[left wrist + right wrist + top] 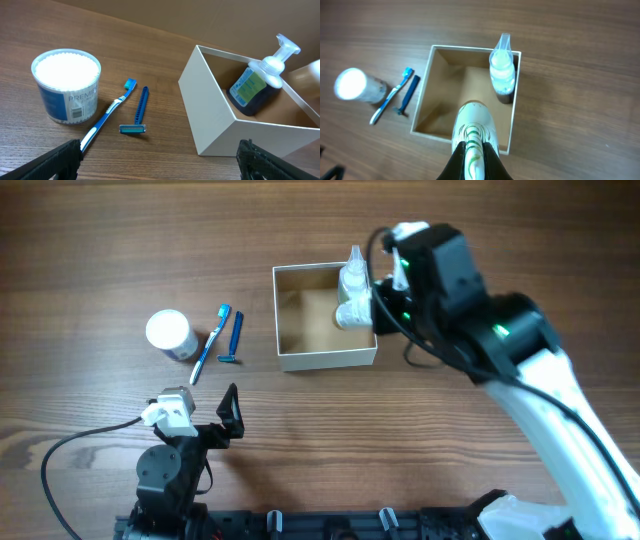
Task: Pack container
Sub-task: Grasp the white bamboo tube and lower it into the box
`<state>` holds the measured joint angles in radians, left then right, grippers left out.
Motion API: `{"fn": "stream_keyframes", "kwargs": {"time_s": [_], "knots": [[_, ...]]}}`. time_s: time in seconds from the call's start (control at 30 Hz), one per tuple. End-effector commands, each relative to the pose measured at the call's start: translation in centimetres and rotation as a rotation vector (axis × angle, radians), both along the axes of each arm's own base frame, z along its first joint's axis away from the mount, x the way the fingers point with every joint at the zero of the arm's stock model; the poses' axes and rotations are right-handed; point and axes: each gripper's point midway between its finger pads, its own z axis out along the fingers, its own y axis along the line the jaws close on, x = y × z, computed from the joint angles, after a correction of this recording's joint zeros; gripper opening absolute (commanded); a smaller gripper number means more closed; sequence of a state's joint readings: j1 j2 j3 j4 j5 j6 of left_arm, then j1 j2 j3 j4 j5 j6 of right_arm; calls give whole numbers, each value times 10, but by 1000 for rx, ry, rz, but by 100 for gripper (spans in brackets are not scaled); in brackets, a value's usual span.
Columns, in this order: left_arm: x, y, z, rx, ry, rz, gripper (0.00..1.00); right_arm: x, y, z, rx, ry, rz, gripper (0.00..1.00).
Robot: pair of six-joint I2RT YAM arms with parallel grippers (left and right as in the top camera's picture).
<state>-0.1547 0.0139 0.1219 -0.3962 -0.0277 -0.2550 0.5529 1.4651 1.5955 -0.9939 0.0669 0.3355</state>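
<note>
The near corner of the box beside the pump bottle is still empty, so I will next move my right gripper down toward that corner and let go of the white tube inside the box.
The container (325,360) is a square white box with a tan inside, at mid table; it also shows in the left wrist view (210,110) and the right wrist view (425,107). A pump bottle (352,275) stands upright in its far right corner (252,87) (501,75). My right gripper (474,160) is shut on a white tube with a green pattern (474,127) and holds it above the box's right side (352,315). My left gripper (162,165) is open and empty, low over the table, near the front left (205,420).
Left of the box, a round white jar of cotton swabs (170,333) (65,85) stands on the wood. A blue and white toothbrush (210,345) (107,117) and a blue razor (234,338) (139,112) lie side by side between the jar and the box.
</note>
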Motion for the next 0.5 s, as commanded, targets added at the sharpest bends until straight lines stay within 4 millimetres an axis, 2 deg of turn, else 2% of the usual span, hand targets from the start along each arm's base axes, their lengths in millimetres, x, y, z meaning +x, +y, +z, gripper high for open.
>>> {"fn": "stream_keyframes", "kwargs": {"time_s": [0.0, 0.13, 0.27, 0.37, 0.4, 0.43, 0.47], "knots": [[0, 0, 1, 8, -9, -5, 100, 20, 12, -21, -12, 29, -8, 4], [0, 0, 1, 8, -9, -5, 100, 42, -3, -62, -153, 68, -114, 4], [0, 0, 1, 8, -9, -5, 100, 56, -2, -103, -227, 131, -128, 4], [0, 0, 1, 8, -9, -5, 100, 59, 1, -127, -252, 177, -121, 4], [0, 0, 1, 8, -9, -5, 100, 59, 2, -130, -256, 182, -121, 15], [0, 0, 1, 8, -9, -5, 100, 59, 2, -130, -255, 182, -120, 40], [0, 0, 1, 8, -9, -5, 100, 59, 1, -127, -251, 176, -121, 57]]}}
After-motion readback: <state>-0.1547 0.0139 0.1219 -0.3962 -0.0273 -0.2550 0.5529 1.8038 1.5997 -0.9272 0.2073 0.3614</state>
